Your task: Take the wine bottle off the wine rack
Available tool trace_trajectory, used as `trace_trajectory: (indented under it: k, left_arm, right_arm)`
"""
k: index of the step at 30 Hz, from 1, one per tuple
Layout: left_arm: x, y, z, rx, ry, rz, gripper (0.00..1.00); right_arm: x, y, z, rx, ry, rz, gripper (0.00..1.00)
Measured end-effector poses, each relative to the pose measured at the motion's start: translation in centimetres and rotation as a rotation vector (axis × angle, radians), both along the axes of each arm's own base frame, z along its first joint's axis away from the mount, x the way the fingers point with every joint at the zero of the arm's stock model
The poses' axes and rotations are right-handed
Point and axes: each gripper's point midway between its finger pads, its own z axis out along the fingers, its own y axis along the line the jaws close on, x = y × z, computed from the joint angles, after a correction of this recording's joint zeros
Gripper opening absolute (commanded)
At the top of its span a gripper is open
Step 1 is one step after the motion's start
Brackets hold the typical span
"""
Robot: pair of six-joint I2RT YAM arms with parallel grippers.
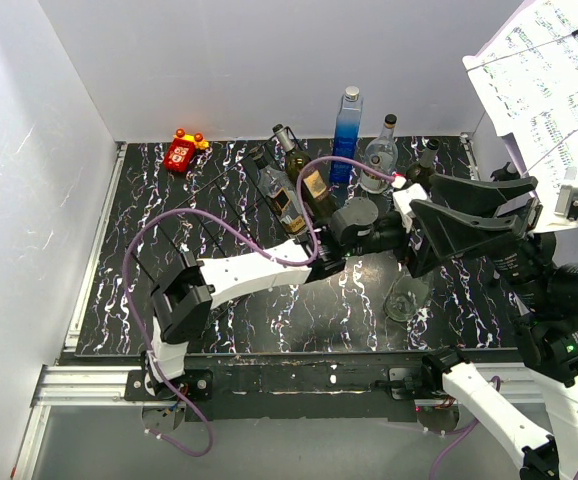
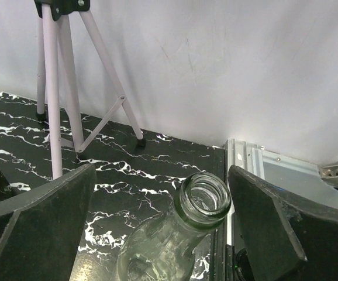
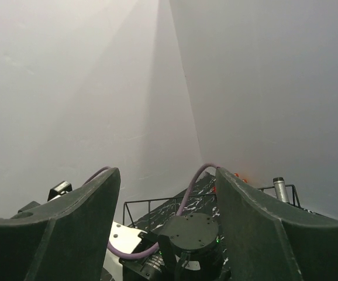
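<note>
I will swing my left gripper to the left in the top view, away from this unracked bottle and over to the racked bottle neck nearest the red toy.
The wine rack (image 1: pixel 219 205) is a thin black wire frame on the black marble table (image 1: pixel 249 320); its edge also shows in the right wrist view (image 3: pixel 151 208). Two bottles lie slanted on it: a clear one (image 1: pixel 281 200) with a black cap and a greenish one with a gold label (image 1: pixel 309 180). My left gripper (image 2: pixel 162 170) is open, past the rack to the right, over a clear glass bottle (image 2: pixel 175 240) that it does not touch. My right gripper (image 1: pixel 424 215) is open and empty, raised, pointing left at the left arm's wrist (image 3: pixel 195 234).
A blue bottle (image 1: pixel 347 135), a clear bottle (image 1: pixel 379 155) and a dark bottle (image 1: pixel 424 160) stand at the back. The clear glass bottle (image 1: pixel 407 295) stands mid-right. A red toy (image 1: pixel 182 150) sits back left. A music stand (image 1: pixel 559 80) with tripod legs (image 2: pixel 55 88) is at the right.
</note>
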Motion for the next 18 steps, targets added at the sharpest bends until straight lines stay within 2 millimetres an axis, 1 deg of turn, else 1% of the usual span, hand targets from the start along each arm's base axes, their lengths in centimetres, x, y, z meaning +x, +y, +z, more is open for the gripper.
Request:
trace_trajectory:
  k: [3, 6, 8, 11, 13, 15, 18]
  left_arm:
    - [0.0, 0.6, 1.1, -0.019, 0.014, 0.016, 0.98]
    - [0.3, 1.7, 3.0, -0.053, 0.038, 0.070, 0.98]
    - [0.6, 2.7, 4.5, -0.079, 0.053, 0.114, 0.98]
    - [1.8, 4.6, 6.8, -0.112, 0.095, 0.233, 0.98]
    - [2.7, 6.0, 7.5, -0.117, 0.121, 0.312, 0.98]
    - [3.8, 7.7, 7.9, -0.118, 0.145, 0.409, 0.98]
    - [5.2, 10.3, 7.5, -0.096, 0.169, 0.537, 0.98]
  right_arm:
    - [0.1, 0.0, 0.0, 0.000, 0.003, -0.003, 0.74]
    - [0.1, -0.1, 0.0, 0.000, 0.003, -0.007, 0.74]
    - [0.1, -0.1, 0.0, -0.001, 0.004, -0.009, 0.74]
    - [0.2, -0.1, -0.4, -0.013, 0.014, -0.016, 0.74]
    - [0.5, -0.1, -0.8, -0.025, 0.024, -0.024, 0.74]
    - [0.7, -0.3, -1.1, -0.035, 0.034, -0.040, 0.74]
    - [0.9, -0.6, -1.5, -0.043, 0.044, -0.067, 0.74]
